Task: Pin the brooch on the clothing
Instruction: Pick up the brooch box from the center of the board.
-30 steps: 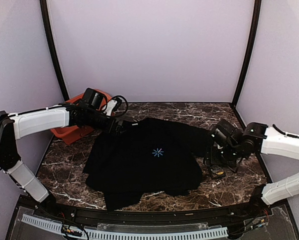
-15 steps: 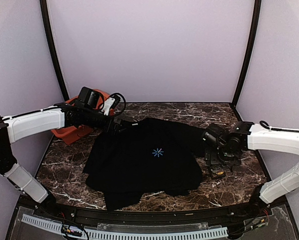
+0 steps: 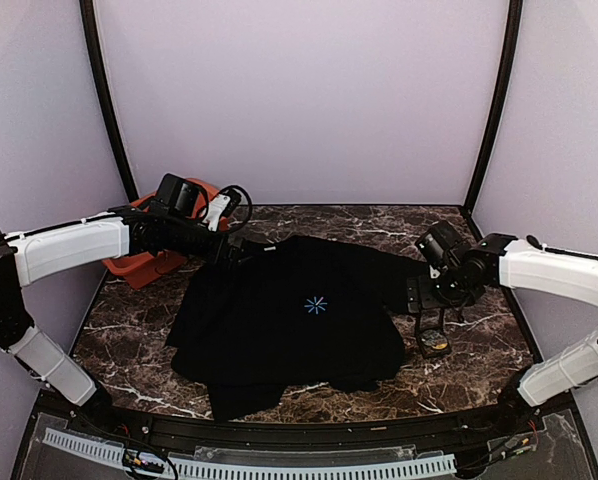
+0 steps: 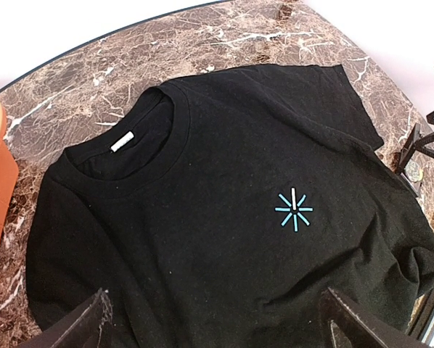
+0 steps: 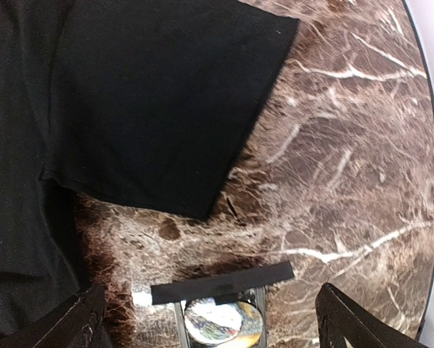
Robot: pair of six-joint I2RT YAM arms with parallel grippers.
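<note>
The black case's lid below spans the gap between the open fingers of my right gripper, so my right gripper next needs to go down around the ends of the black case's raised lid (image 3: 430,321) (image 5: 223,283) and close.
The black T-shirt (image 3: 279,330) lies flat on the marble table, its light-blue starburst print (image 3: 316,305) facing up. It fills the left wrist view (image 4: 202,217). The brooch (image 5: 223,322), a round yellow-gold and greyish disc, sits in a small open black case (image 5: 220,283) on the table just right of the shirt's sleeve (image 5: 166,94); the case shows from above too (image 3: 436,346). My right gripper (image 3: 432,296) hangs open directly above the case, holding nothing. My left gripper (image 3: 241,252) hovers open and empty over the shirt's collar (image 4: 123,145).
An orange bin (image 3: 144,262) stands at the table's back left, under my left arm. Bare marble (image 5: 347,145) lies beyond the sleeve on the right. The table's straight far edge (image 4: 130,36) runs behind the collar.
My right wrist has swung and lowered slightly, staying above the case. My left arm shifted a little to the left early on, then held still. The shirt has not moved.
</note>
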